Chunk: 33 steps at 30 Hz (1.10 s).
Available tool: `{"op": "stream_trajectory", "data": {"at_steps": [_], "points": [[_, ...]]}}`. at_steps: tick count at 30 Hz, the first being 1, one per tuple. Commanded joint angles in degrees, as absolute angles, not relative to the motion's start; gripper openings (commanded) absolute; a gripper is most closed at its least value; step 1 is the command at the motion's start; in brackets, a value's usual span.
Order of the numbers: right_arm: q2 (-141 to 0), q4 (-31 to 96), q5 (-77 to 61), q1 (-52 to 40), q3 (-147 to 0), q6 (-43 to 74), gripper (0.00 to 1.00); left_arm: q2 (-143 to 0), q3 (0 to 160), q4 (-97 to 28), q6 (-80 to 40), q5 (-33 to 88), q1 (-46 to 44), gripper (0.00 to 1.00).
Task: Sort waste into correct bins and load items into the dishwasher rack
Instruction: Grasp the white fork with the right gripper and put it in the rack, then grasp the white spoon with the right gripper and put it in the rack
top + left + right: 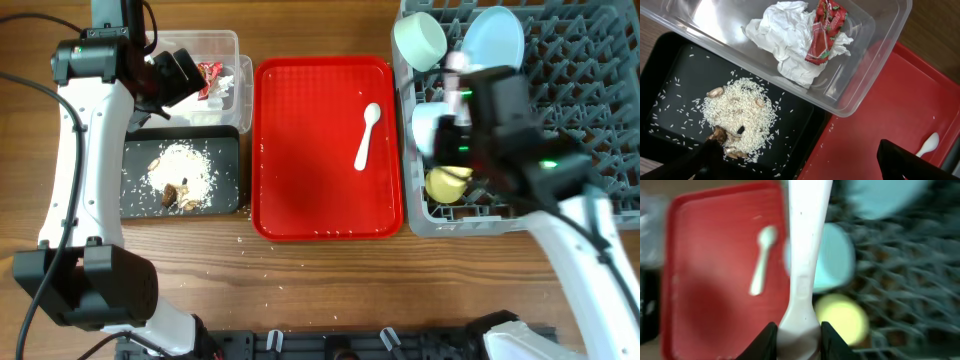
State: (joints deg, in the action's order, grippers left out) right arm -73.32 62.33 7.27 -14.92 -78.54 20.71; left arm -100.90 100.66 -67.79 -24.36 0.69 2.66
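My right gripper will next lower toward the grey rack's slots and release the white fork's [802,240] head, as the bowls, plate and cup already stand there.
My left gripper [797,150] [185,75] is open and empty, above the black tray [670,60] [225,140] and the clear tub [880,65] [225,40]. The tub holds the white napkin [785,35] and the red wrapper [825,30] [210,75]. Rice-like food scraps [740,112] [180,175] lie in the black tray. My right gripper [799,335] [455,100] is shut on the white fork's head [802,240] over the grey rack's [590,90] left edge. The white spoon [366,135] [761,260] lies on the red tray [310,180].
In the rack stand a mint-green bowl [420,40], a pale blue plate [495,40], a light blue bowl [432,125] [837,257] and a yellow cup [445,185] [842,317]. Loose grains lie on the table by the trays.
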Motion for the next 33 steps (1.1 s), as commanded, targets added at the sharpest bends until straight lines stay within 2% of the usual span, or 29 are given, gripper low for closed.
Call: {"op": "stream_trajectory", "data": {"at_steps": [1,3,7,9,11,16,20,24,25,27,31,33], "points": [[-74.56,64.53,11.18,-6.24,-76.84,23.00,0.24,-100.22,101.25,-67.79,-24.91,0.12,2.74,1.00],[-76.86,62.94,11.16,-1.76,-72.27,24.21,0.24,-100.22,101.25,-67.79,-24.88,0.12,2.74,1.00],[-82.02,59.16,10.72,0.08,-67.26,23.97,0.24,-100.22,101.25,-67.79,-24.88,0.12,2.74,1.00],[-84.33,58.94,10.74,0.10,-67.18,23.92,0.57,-100.22,101.25,-67.79,-24.88,0.12,2.74,1.00],[-84.29,58.37,10.52,0.08,-68.03,22.06,0.62,-100.22,101.25,-67.79,-24.91,0.12,2.74,1.00],[-81.08,58.98,-3.88,-1.87,-78.87,14.52,0.62,-100.22,101.25,-67.79,-24.91,0.12,2.74,1.00],[-82.63,51.55,-6.11,-13.43,-80.77,18.94,0.60,-100.22,101.25,-67.79,-24.91,0.12,2.74,1.00],[-92.77,40.38,-1.02,-22.94,-80.77,28.80,0.61,-100.22,101.25,-67.79,-24.91,0.12,2.74,1.00],[-98.43,34.11,1.63,-24.58,-80.79,33.71,0.61,-100.22,101.25,-67.79,-24.88,0.12,2.74,1.00],[-105.62,28.97,1.28,-24.69,-82.13,37.43,0.62,-100.22,101.25,-67.79,-24.91,0.12,2.74,1.00],[-121.36,37.63,5.43,-24.67,-96.29,35.64,0.64,-100.22,101.25,-67.79,-24.91,0.12,2.74,1.00],[-123.31,38.39,7.79,-24.36,-97.17,34.79,0.63,-100.22,101.25,-67.79,-24.91,0.12,2.74,1.00]]}}
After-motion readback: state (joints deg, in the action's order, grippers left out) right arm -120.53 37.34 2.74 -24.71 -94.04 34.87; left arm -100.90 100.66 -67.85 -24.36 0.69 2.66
